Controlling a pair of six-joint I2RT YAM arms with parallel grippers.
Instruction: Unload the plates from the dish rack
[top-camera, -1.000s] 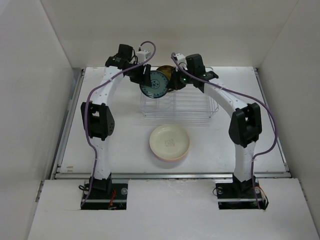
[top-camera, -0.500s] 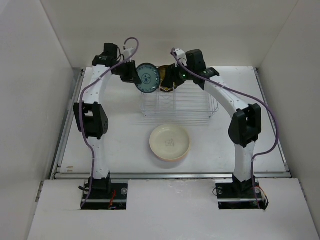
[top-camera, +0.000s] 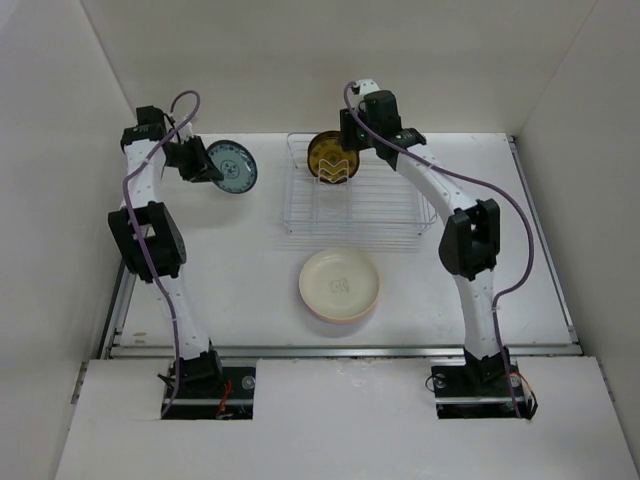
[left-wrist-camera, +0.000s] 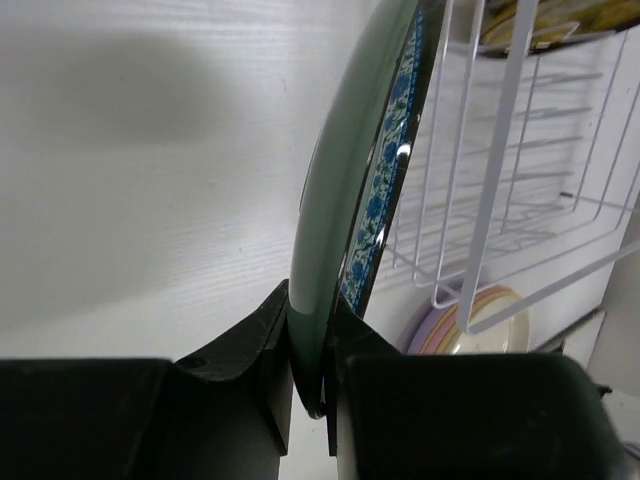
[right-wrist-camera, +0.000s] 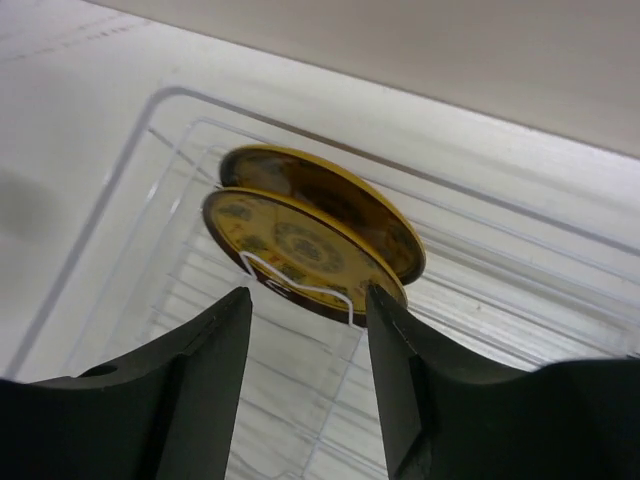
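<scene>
My left gripper will next move back slightly toward the dish rack and lower the blue-grey plate onto the empty table beside it.
My left gripper (top-camera: 205, 162) (left-wrist-camera: 310, 372) is shut on the rim of a small blue-grey patterned plate (top-camera: 231, 166) (left-wrist-camera: 350, 215). It holds the plate on edge above the table, left of the dish rack (top-camera: 352, 205) (left-wrist-camera: 485, 190). Two dark brown-and-yellow plates (top-camera: 332, 157) (right-wrist-camera: 300, 245) stand upright in the rack's back left slots. My right gripper (top-camera: 347, 140) (right-wrist-camera: 308, 305) hovers open just above them, touching nothing. A cream plate (top-camera: 340, 284) tops a stack (left-wrist-camera: 455, 335) with pink and lavender rims on the table in front of the rack.
White walls close in the table on three sides. A metal rail (top-camera: 340, 350) runs along the near edge. The left arm's elbow (top-camera: 148, 240) stands close to the left wall.
The left arm has swung left, carrying the blue-grey plate away from the rack. The right gripper has opened and drawn back above the brown-and-yellow plates.
</scene>
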